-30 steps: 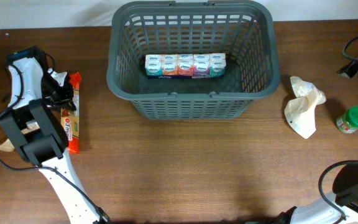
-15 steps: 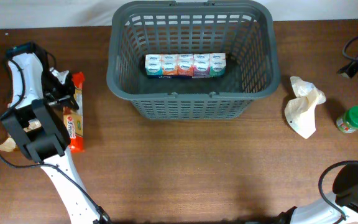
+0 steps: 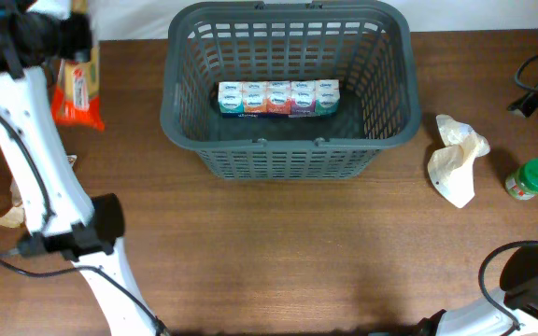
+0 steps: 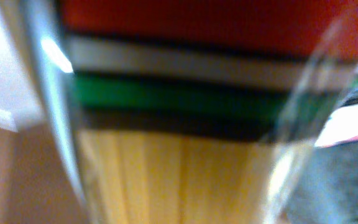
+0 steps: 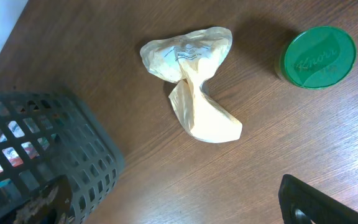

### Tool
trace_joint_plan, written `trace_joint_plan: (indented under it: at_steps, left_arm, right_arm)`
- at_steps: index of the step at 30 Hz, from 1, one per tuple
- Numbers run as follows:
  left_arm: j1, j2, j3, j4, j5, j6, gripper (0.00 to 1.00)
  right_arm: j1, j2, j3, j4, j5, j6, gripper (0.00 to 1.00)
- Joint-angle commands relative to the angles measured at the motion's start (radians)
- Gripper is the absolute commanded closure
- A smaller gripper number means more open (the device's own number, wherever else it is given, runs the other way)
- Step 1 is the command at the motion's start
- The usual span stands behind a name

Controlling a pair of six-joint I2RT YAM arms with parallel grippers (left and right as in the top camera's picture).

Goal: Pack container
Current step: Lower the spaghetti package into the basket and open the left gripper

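Observation:
My left gripper holds the spaghetti packet, and beside the tissue packs the near part of the basket's bottom lies bare [image 3: 276, 128]. Next it should swing over the basket, turn the packet lengthwise and lower it there.
The dark grey basket [image 3: 288, 152] stands at the back middle of the table, and its corner shows in the right wrist view [image 5: 36, 143]. A row of small tissue packs [image 3: 278, 97] lies on its floor. My left gripper [image 3: 61, 35] is raised at the far left, left of the basket. It is shut on a long red packet of spaghetti [image 3: 76, 90], which hangs below it. The packet fills the left wrist view [image 4: 185, 180], blurred. My right gripper [image 5: 179, 208] is open and empty above bare table, right of the basket.
A crumpled beige paper bag [image 3: 456, 159] lies right of the basket, also in the right wrist view [image 5: 194, 81]. A green-lidded jar [image 3: 531, 178] stands beyond it near the right edge [image 5: 319, 56]. A partly clear, tan packet with pale contents [image 3: 7, 217] lies at the left edge.
My left gripper has lifted the spaghetti packet off the table and carried it up and toward the back left corner. The right arm, basket, bag and jar have not moved.

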Motion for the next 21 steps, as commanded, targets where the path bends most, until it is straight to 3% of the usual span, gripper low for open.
trace_joint_plan:
  at_steps: [1,4,8,15,21]
  left_arm:
    - [-0.177,-0.1,0.116,0.047,-0.089,0.285,0.98]
    - [-0.299,-0.103,0.127,0.052,-0.164,0.484,0.98]
    - [-0.462,-0.101,0.105,0.053,-0.208,0.658,0.98]
    - [-0.652,-0.019,0.037,0.071,-0.207,0.726,0.98]
    - [-0.71,0.068,-0.131,0.075,-0.208,0.725,0.98]
  right_arm:
    - [-0.003,-0.027,-0.003,0.0,0.009,0.008,0.01]
    - [-0.003,-0.027,-0.003,0.0,0.009,0.008,0.01]
    - [-0.003,-0.027,-0.003,0.0,0.009,0.008,0.01]
    - [-0.003,-0.027,-0.003,0.0,0.009,0.008,0.01]
    - [-0.003,-0.027,-0.003,0.0,0.009,0.008,0.01]
